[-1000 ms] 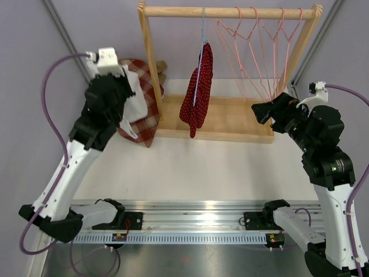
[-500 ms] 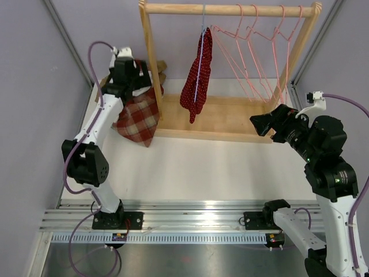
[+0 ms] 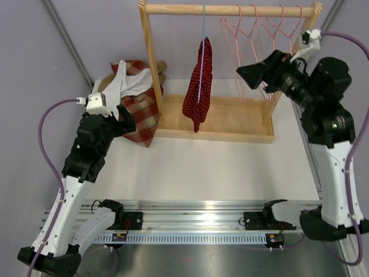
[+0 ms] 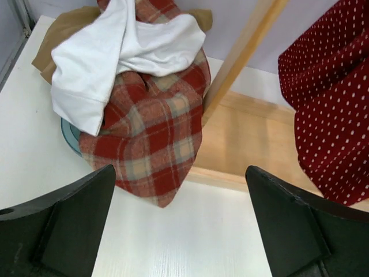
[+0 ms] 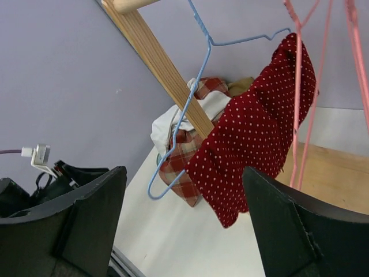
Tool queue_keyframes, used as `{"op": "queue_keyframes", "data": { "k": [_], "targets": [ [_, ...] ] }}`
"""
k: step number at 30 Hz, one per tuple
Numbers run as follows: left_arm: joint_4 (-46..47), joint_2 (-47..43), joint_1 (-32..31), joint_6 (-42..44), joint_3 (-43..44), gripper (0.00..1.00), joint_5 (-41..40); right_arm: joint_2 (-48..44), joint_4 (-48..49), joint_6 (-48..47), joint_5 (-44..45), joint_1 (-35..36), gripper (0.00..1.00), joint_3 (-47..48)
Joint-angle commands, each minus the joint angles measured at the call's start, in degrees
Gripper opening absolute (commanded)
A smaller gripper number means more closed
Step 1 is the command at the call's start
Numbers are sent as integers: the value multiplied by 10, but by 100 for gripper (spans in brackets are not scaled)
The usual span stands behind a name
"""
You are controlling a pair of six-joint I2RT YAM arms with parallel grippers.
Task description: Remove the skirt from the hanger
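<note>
My right gripper moves to the left in the top view next, onto the blue hanger's near sloping arm, where the wire shows bare of skirt (image 3: 198, 86).
The skirt (image 3: 198, 86) is dark red with white dots. It hangs folded over a blue wire hanger (image 3: 203, 26) on the rod of the wooden rack (image 3: 230, 10). In the right wrist view the skirt (image 5: 253, 138) and hanger (image 5: 190, 92) fill the middle, some way beyond my open right gripper (image 5: 184, 184). That right gripper (image 3: 245, 72) is raised to the right of the skirt, in front of the pink hangers, holding nothing. My left gripper (image 3: 124, 118) is open and empty, low by the clothes pile. The left wrist view has the skirt (image 4: 331, 115) at its right edge.
A pile of clothes (image 3: 135, 95), red plaid, white and tan, lies at the back left beside the rack's left post (image 3: 151, 63). Several empty pink hangers (image 3: 259, 32) hang to the right of the skirt. The rack's wooden base (image 3: 230, 124) lies under them.
My left arm reached over the clothes pile, opened, and has drawn back toward me; a white garment now lies on the pile. My right gripper rose from beside the rack's base to hanger height.
</note>
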Motion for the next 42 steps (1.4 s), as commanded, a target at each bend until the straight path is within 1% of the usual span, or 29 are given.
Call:
{"op": "queue_keyframes", "data": {
  "k": [1, 2, 3, 4, 5, 6, 8, 11, 13, 17, 19, 20, 21, 22, 23, 24, 25, 28, 30, 31, 34, 36, 38, 39, 40, 42],
  "targets": [
    [-86, -4, -23, 24, -70, 99, -15, 89, 18, -16, 11, 37, 88, 66],
    [-94, -11, -29, 34, -80, 99, -30, 142, 3, -45, 49, 59, 88, 129],
    [-111, -12, -34, 30, -83, 99, -67, 171, -37, -57, 72, 90, 88, 167],
    [-120, -9, -40, 22, -79, 99, -84, 200, -59, -64, 89, 100, 88, 204],
    [-126, -5, -50, 16, -71, 99, -86, 253, -74, -61, 103, 103, 88, 267],
    [-117, 2, -52, 16, -72, 99, -82, 275, -90, -57, 107, 104, 88, 293],
    [-117, 10, -52, 21, -64, 99, -80, 324, -91, -48, 107, 106, 88, 343],
    [-117, 17, -52, 24, -64, 99, -96, 367, -75, -36, 106, 115, 87, 371],
    [-120, 14, -52, 23, -65, 99, -87, 384, -71, -30, 113, 122, 87, 378],
    [-117, 8, -52, 24, -67, 99, -84, 414, -41, -14, 119, 144, 87, 357],
    [-115, 8, -52, 25, -66, 99, -81, 425, -38, -12, 119, 154, 84, 358],
    [-114, 9, -52, 25, -67, 99, -80, 437, -40, -11, 125, 161, 78, 365],
    [-114, 9, -52, 26, -67, 99, -81, 441, -40, -11, 127, 162, 67, 369],
    [-115, 9, -52, 26, -66, 99, -82, 445, -41, -10, 129, 164, 40, 373],
    [-114, 9, -52, 26, -65, 99, -82, 450, -43, -8, 136, 167, 24, 379],
    [-116, 9, -52, 25, -66, 99, -82, 450, -43, -8, 141, 168, 14, 382],
    [-116, 9, -52, 25, -66, 99, -83, 450, -44, -7, 146, 169, 0, 390],
    [-115, 6, -52, 25, -67, 99, -82, 450, -55, -9, 157, 169, 0, 414],
    [-113, 5, -52, 27, -68, 99, -75, 456, -74, -18, 160, 169, 0, 457],
    [-112, 4, -52, 28, -68, 99, -70, 460, -82, -23, 162, 169, 0, 497],
    [-106, 0, -52, 33, -70, 99, -50, 459, -102, -29, 162, 169, 0, 536],
    [-95, -7, -52, 37, -71, 99, -30, 431, -92, -27, 161, 169, 0, 522],
    [-84, -26, -52, 42, -75, 99, -10, 386, -79, -22, 159, 169, 0, 472],
    [-66, -33, -52, 43, -80, 99, 26, 371, -74, -20, 158, 169, 0, 452],
    [-56, -40, -52, 46, -81, 99, 50, 354, -68, -17, 155, 169, 0, 409],
    [-26, -48, -53, 43, -78, 99, 110, 310, -57, -10, 146, 169, 0, 366]
  ]
}}
